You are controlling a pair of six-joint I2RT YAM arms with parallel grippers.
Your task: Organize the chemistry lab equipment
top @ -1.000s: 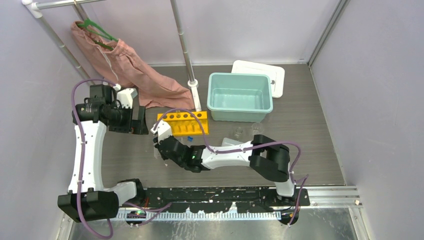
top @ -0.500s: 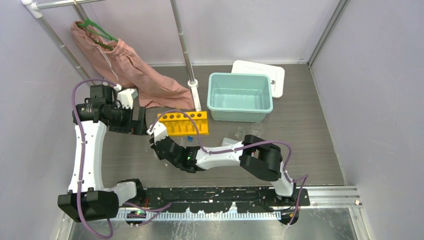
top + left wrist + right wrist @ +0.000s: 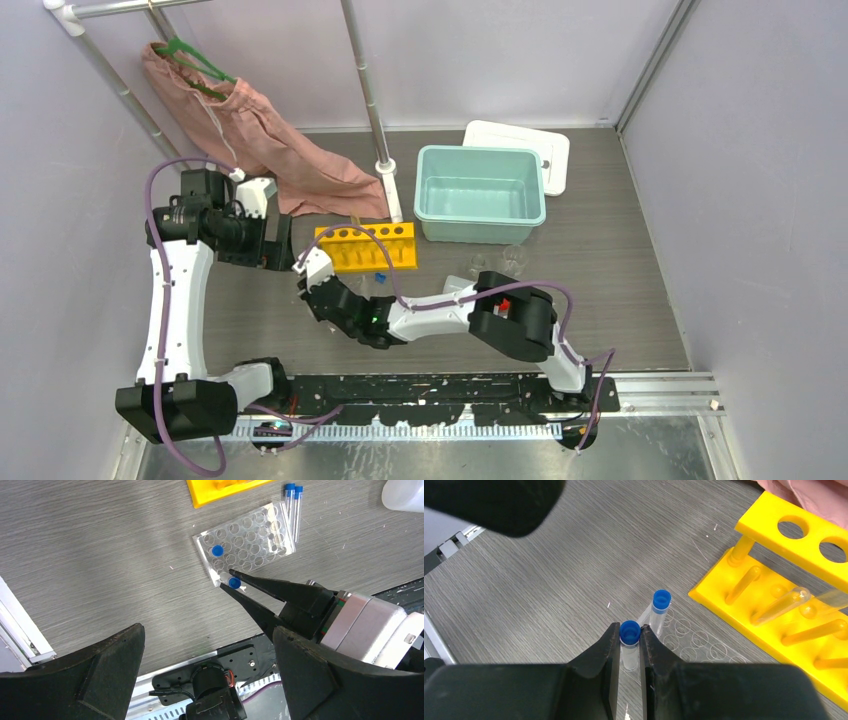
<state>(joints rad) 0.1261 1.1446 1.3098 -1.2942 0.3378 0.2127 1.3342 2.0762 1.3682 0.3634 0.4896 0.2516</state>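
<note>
My right gripper will go down a little to seat the tube it is holding and let go of it, since the bottom end of the tube lines up well with the near corner of the tray.
My right gripper (image 3: 629, 631) is shut on a small clear blue-capped tube (image 3: 629, 639), held upright at the near left corner of the clear well tray (image 3: 696, 642). A second blue-capped tube (image 3: 660, 606) stands in the tray just behind it. In the left wrist view the held tube (image 3: 233, 583) sits between the right gripper's fingertips (image 3: 250, 582) at the corner of the tray (image 3: 247, 540), and two more tubes (image 3: 292, 505) lie beside the tray. The yellow tube rack (image 3: 366, 247) stands behind the tray. My left gripper (image 3: 276, 250) is open and empty, above the table to the left.
A teal bin (image 3: 480, 195) with a white lid (image 3: 525, 145) behind it stands at the back. Two clear beakers (image 3: 496, 262) stand in front of the bin. A white bottle (image 3: 405, 492) is near the tray. The pink cloth (image 3: 260, 140) hangs at the back left by a metal post (image 3: 372, 110).
My right arm has reached a little further left with the tube in its grip. The left arm has barely moved.
</note>
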